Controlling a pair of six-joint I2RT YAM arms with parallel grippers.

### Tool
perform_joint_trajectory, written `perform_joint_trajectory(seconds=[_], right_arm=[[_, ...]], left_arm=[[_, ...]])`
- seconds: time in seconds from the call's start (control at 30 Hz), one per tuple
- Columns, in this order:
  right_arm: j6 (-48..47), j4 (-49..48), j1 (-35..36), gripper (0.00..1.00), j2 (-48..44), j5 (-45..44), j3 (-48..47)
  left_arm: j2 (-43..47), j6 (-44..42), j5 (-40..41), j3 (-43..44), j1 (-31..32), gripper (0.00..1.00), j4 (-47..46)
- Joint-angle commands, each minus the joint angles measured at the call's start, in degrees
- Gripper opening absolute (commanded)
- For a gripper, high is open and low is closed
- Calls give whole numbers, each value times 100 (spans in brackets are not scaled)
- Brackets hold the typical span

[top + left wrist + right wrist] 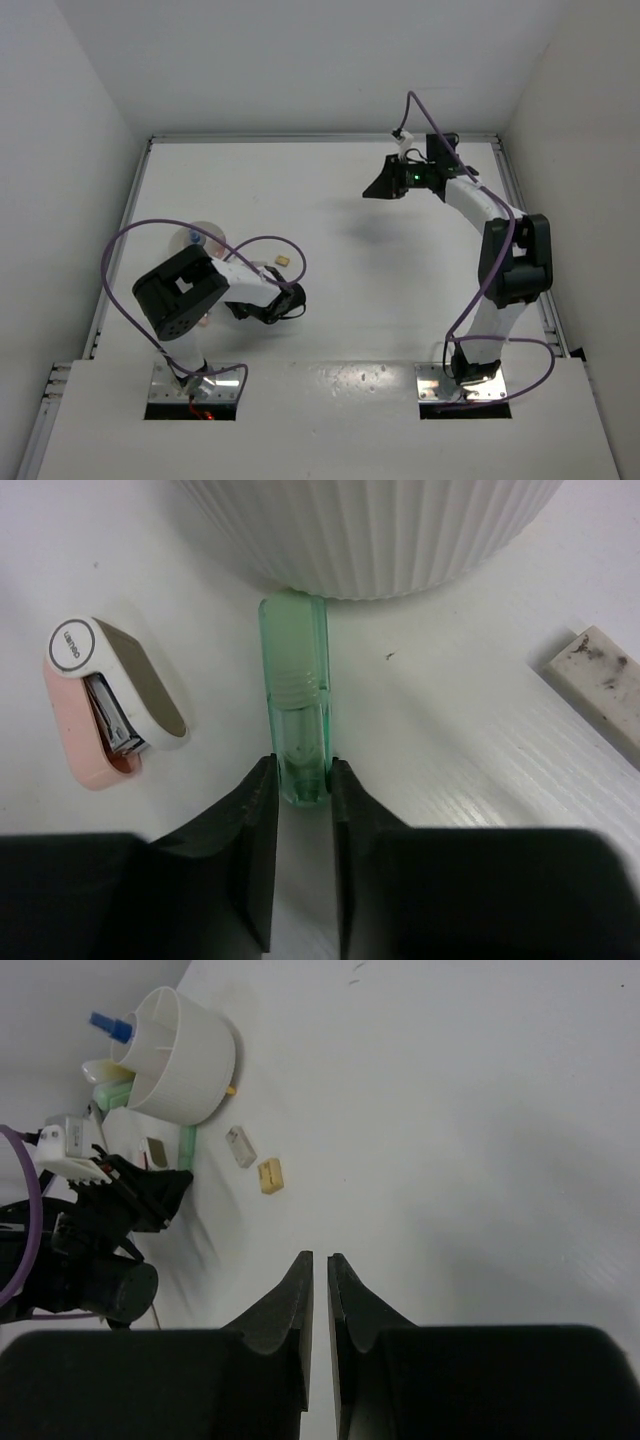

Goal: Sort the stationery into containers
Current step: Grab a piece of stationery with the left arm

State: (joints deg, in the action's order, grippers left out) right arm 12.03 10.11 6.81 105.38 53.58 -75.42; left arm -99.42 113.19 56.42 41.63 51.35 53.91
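Observation:
My left gripper needs to move up and outward over the ribbed white bowl's open top [204, 239] and let go of the green marker inside, because markers already lie there.
My left gripper [302, 768] is shut on the near end of a translucent green marker [295, 670]. The marker lies on the table with its far end against the ribbed white bowl [370, 540]. A pink and white mini stapler [110, 695] lies to its left and a grey-white block [605, 685] to its right. In the right wrist view the bowl [195, 1055] holds a blue-tipped pen [110, 1028] and pale markers. A grey block [240, 1146] and a tan block [270, 1175] lie beside it. My right gripper [320, 1257] is shut and empty, high above the table's far right [380, 187].
The bowl [205, 232] sits at the left of the table, partly hidden by my left arm. The tan block [282, 259] lies just right of it. White walls close in the table on the left, back and right.

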Motion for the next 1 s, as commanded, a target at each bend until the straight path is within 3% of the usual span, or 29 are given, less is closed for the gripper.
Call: perform_joint_trajectory(seconds=[0.0, 0.17, 0.33, 0.5, 0.67, 0.97], right_arm=[[167, -325, -101, 11, -352, 311, 10], [221, -431, -206, 12, -352, 363, 62], [273, -484, -259, 12, -352, 468, 115], [273, -484, -259, 12, -352, 469, 168], [273, -536, -259, 12, -352, 469, 168], [273, -536, -259, 12, -352, 522, 220]], left_arm=[[-16, 2515, -158, 21, 59, 19, 32], [-16, 2568, -158, 21, 59, 11, 32], [36, 2620, -44, 125, 340, 9, 163], [-86, 3121, 18, 784, 1042, 9, 1145], [-139, 3122, 18, 1549, 1657, 9, 1525], [255, 2903, 413, 2060, 1650, 9, 2071]])
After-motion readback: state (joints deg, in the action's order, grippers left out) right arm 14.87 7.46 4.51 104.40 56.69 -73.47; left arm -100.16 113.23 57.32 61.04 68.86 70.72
